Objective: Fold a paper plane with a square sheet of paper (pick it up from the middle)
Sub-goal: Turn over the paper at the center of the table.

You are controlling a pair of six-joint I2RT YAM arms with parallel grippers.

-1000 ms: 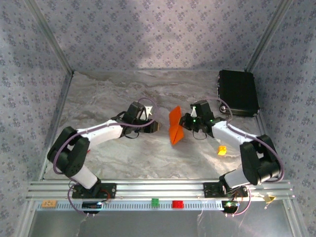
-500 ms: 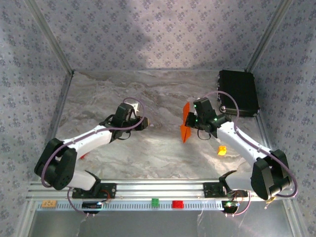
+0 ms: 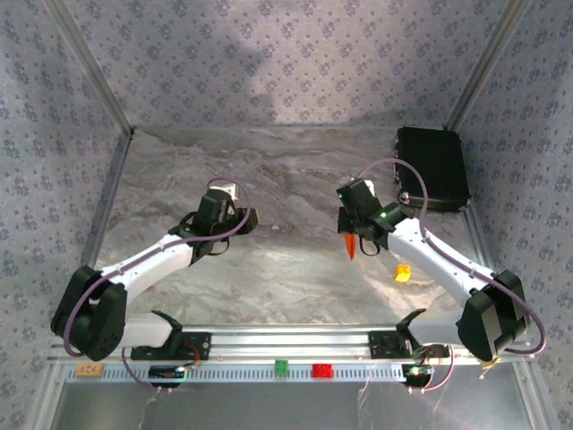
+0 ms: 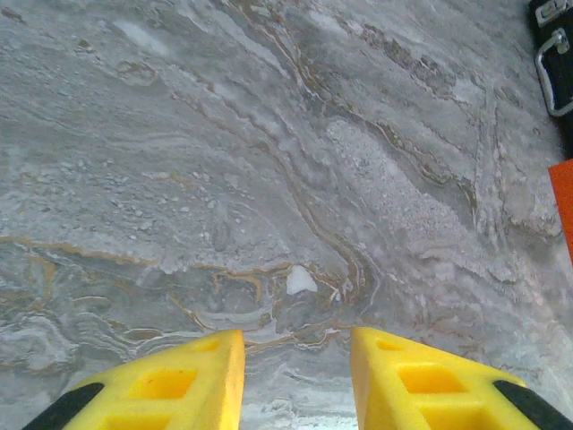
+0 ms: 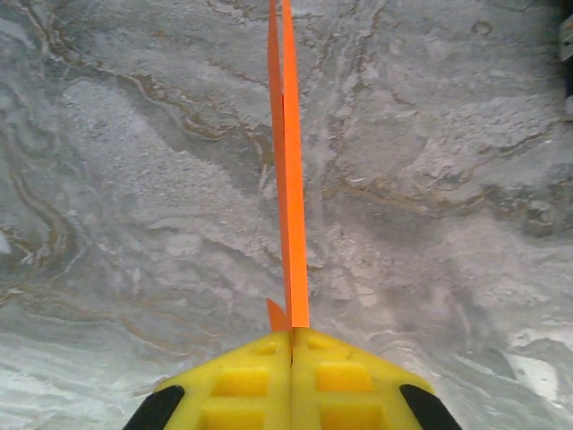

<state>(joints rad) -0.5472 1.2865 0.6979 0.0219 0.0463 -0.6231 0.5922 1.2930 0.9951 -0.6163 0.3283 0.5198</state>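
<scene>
The robot's right gripper should move toward the left gripper and down, and let go of the orange sheet on the bare table, because there is clear space below it, between both grippers.
My right gripper (image 3: 351,233) is shut on the orange sheet of paper (image 3: 350,245), which is folded and seen edge-on. It hangs above the table right of centre, its point showing below the fingers. In the right wrist view the paper (image 5: 288,179) stands edge-on, two thin layers running straight out from the closed gripper (image 5: 292,336). My left gripper (image 3: 251,219) hovers left of centre, well apart from the paper. Its yellow fingers (image 4: 210,367) are open with bare table between them, the gripper (image 4: 295,345) holding nothing. A strip of the orange paper (image 4: 564,210) shows at the right edge.
A black box (image 3: 432,167) lies at the back right, its corner (image 4: 557,49) in the left wrist view. A small yellow block (image 3: 404,272) sits on the marbled table (image 3: 286,278) near the right arm. Green (image 3: 281,366) and red (image 3: 321,370) blocks rest on the front rail.
The right gripper has turned and carried the paper slightly right and nearer, so its broad face now shows as a thin sliver. The left gripper has drawn back leftward and opened a little.
</scene>
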